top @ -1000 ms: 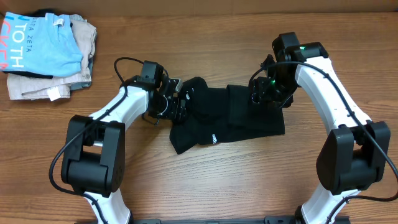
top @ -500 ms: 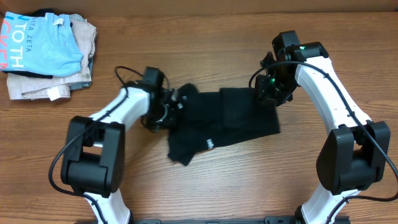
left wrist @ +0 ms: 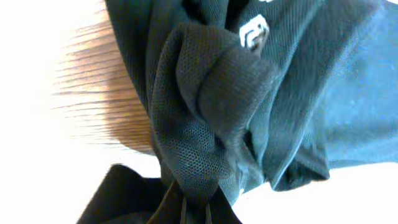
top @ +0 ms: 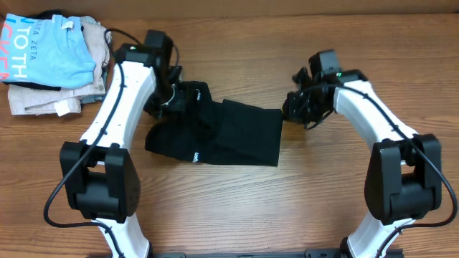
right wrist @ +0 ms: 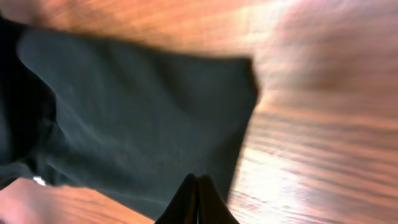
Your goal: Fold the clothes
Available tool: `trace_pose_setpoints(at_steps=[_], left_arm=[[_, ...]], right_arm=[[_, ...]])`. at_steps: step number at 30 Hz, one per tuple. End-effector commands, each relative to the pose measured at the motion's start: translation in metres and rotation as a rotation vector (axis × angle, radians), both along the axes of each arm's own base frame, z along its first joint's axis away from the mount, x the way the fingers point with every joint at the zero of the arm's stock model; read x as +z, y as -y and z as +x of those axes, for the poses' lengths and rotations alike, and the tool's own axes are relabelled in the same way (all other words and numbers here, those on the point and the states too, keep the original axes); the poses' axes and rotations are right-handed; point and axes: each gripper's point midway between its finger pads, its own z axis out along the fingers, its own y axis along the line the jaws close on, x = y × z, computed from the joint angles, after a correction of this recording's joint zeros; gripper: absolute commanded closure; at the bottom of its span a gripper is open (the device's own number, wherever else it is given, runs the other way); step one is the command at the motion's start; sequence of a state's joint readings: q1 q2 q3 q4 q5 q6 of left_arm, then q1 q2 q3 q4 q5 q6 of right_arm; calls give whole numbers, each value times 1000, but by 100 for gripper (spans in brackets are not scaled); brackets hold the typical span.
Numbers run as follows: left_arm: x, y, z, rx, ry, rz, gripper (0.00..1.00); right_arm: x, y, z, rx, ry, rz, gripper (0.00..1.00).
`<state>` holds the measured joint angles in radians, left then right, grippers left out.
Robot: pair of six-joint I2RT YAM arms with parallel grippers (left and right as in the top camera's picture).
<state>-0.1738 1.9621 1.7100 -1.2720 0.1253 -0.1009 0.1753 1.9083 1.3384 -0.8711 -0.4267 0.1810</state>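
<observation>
The garment's flat end (top: 262, 130) is open to the right of my left gripper in the overhead view, so I should lift the bunched part over onto it and let go.
A black garment (top: 222, 132) lies spread across the middle of the table, bunched at its left end. My left gripper (top: 174, 97) is shut on that bunched upper-left part. In the left wrist view the mesh cloth (left wrist: 211, 106) hangs in folds from the left gripper (left wrist: 194, 210), with a small white logo (left wrist: 254, 32) showing. My right gripper (top: 287, 115) is at the garment's upper right corner. In the right wrist view the right gripper (right wrist: 198, 185) has its fingers pressed together above the flat black cloth (right wrist: 137, 118) near its right edge.
A pile of folded clothes sits at the back left, a light blue printed shirt (top: 50, 50) on top of beige cloth (top: 68, 97). Bare wooden table (top: 237, 208) lies in front of the garment. Cables trail from both arms.
Both grippers have closed, the left one on the black garment. The left arm swung back and to the left, dragging the garment leftward, and the right gripper followed it left.
</observation>
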Motion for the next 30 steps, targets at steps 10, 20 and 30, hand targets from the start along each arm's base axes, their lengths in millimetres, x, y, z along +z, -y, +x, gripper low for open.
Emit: trace_pose_setpoints(at_steps=[10,20,30], left_arm=[[55,69,-3,-174,97,-24,96],[56,166,-45,-322,120,-62,96],[13,244,-64,-432,196,-101,95]], right_arm=[[-2,-35,-17,-15,-26,113,96],[28,-14,1,-74,16,199,96],[208,119,23,-334,394,219,96]])
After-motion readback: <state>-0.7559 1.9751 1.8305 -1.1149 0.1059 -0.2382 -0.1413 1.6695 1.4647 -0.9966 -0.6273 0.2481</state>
